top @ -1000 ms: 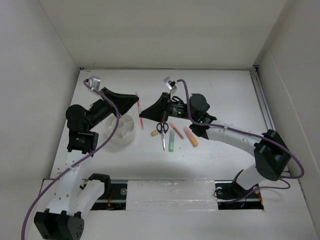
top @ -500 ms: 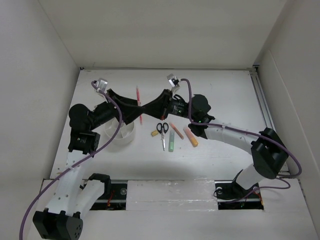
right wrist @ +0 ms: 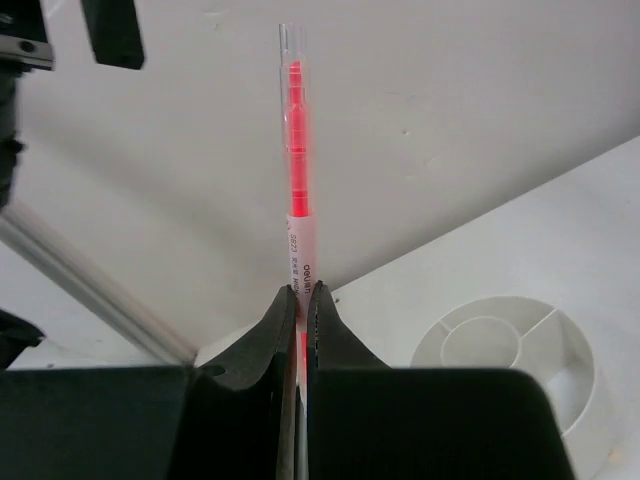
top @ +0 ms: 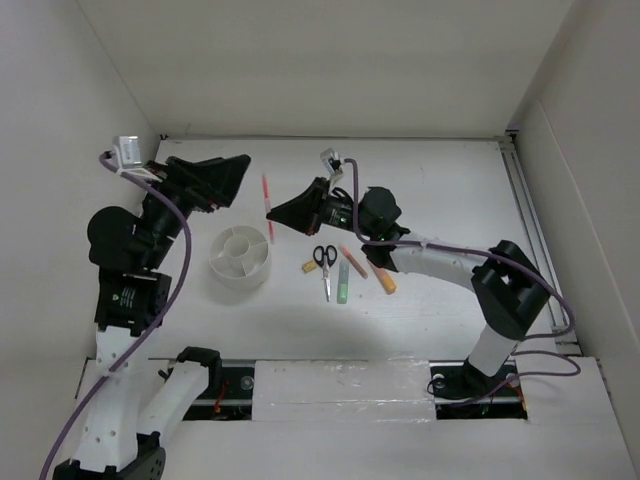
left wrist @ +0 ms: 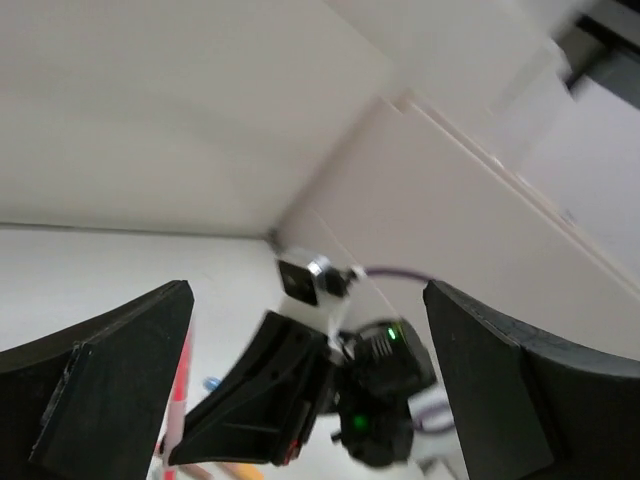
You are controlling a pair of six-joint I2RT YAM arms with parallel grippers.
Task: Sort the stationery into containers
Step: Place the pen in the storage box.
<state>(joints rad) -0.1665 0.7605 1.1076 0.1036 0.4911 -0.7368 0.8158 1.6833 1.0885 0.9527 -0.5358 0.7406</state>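
Note:
Next, my right gripper moves across and down over the tub's empty round cup (top: pixel 237 245) (right wrist: pixel 480 343), which lies below it and to its left in the top view, and releases.
My right gripper (top: pixel 273 213) is shut on a thin red pen (top: pixel 267 203) and holds it in the air, just right of the round white divided tub (top: pixel 240 258). In the right wrist view the pen (right wrist: pixel 296 150) sticks straight out from the pinched jaws (right wrist: pixel 301 296), with the tub (right wrist: pixel 510 355) lower right. My left gripper (top: pixel 231 182) is raised to the pen's left, open and empty. Its view shows wide-apart fingers (left wrist: pixel 110 390) framing the right gripper and the pen (left wrist: pixel 180 395). Scissors (top: pixel 324 262), a tan eraser (top: pixel 309 267), a green marker (top: pixel 343 285), an orange marker (top: pixel 383 277) and another thin pen (top: pixel 352 261) lie on the table.
White walls enclose the table on the left, back and right. A rail (top: pixel 522 200) runs along the table's right edge. The loose items lie in a cluster right of the tub, under the right arm.
My left gripper has opened, let go of the red pen and swung back to the left and up. The right gripper now holds the pen alone and has shifted slightly left.

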